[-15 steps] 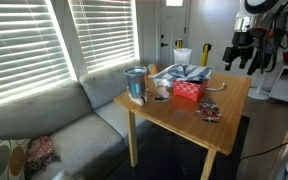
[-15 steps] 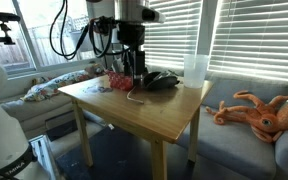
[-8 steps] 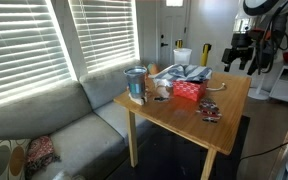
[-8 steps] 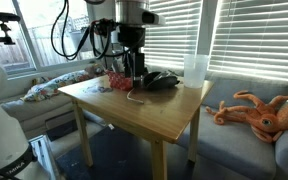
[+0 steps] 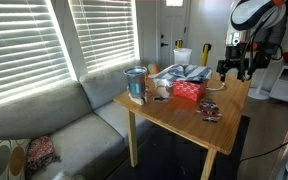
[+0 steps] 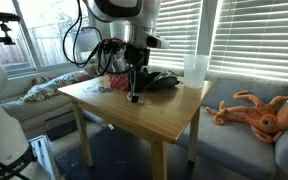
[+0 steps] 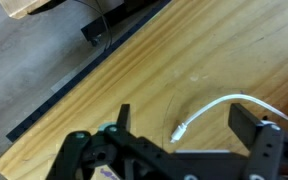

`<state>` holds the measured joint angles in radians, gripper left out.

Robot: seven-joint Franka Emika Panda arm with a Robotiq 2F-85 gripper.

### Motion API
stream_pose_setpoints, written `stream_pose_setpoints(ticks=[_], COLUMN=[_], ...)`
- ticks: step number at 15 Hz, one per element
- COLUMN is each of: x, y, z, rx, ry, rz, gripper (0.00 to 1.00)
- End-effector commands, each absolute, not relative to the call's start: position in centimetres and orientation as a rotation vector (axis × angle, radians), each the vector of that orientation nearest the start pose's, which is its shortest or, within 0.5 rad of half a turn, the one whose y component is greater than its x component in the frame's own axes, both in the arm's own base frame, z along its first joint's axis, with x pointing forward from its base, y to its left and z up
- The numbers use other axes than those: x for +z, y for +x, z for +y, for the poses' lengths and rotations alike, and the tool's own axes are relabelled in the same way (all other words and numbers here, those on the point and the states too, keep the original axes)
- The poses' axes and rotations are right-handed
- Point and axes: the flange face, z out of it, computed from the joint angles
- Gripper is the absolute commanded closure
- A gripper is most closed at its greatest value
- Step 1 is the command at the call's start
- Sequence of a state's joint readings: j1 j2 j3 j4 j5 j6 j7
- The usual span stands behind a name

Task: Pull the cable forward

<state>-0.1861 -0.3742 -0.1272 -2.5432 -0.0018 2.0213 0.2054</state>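
The cable slants between the open fingers, so my gripper turns in line with it next and lowers onto the cord by its plug end (image 7: 186,124) to close.
The cable (image 7: 219,104) is a thin white cord lying on the wooden table (image 7: 154,70). Its small plug end points toward the table edge, and the cord curves off to the right of the wrist view. My gripper (image 7: 189,126) is open just above the table, and the plug end lies between its two dark fingers without touching them. In both exterior views the gripper (image 5: 234,68) (image 6: 135,96) hangs low over the table (image 5: 219,125) (image 6: 159,112) near its edge. The thin white cable can be made out there on the table, just below the gripper's fingers.
A red box (image 5: 189,90), a dark patterned flat item (image 5: 210,112), a blue-lidded jar (image 5: 136,83) and clutter sit on the table. A tall white cup (image 6: 195,68) and a black object (image 6: 162,80) stand behind the gripper. A grey sofa (image 5: 74,125) and an orange octopus toy (image 6: 256,110) flank the table.
The arm has lowered the open gripper toward the table top and shifted it slightly. Nothing on the table has moved.
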Motion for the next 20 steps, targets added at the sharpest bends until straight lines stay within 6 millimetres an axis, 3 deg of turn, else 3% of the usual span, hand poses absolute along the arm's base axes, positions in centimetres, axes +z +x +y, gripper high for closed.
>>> stream_pose_setpoints(ticks=[1,4,5,6,7,8,12,15,18,20], x=[37.5,36.7,36.6,36.3,36.1,35.9,36.3,36.4,36.5,36.9], y=[39.0,39.7,40.0,40.2,40.4,40.5,40.9,41.0,41.1,41.0], z=[-12.7,-13.2,-13.3,-13.4,-13.5,-13.6,-13.9,-14.2,-14.1,-14.0], rx=[0.258,0.241,0.227,0.226,0.234,0.233,0.217,0.212,0.218,0.199], ry=[-2.935,-2.905,-2.893,-2.886,-2.880,-2.874,-2.859,-2.858,-2.860,-2.872], rz=[0.867,0.954,0.983,1.004,1.019,1.036,1.078,1.113,1.126,1.140], gripper=[0.00,0.09,0.22,0.20,0.26,0.39,0.71,0.89,0.97,0.94])
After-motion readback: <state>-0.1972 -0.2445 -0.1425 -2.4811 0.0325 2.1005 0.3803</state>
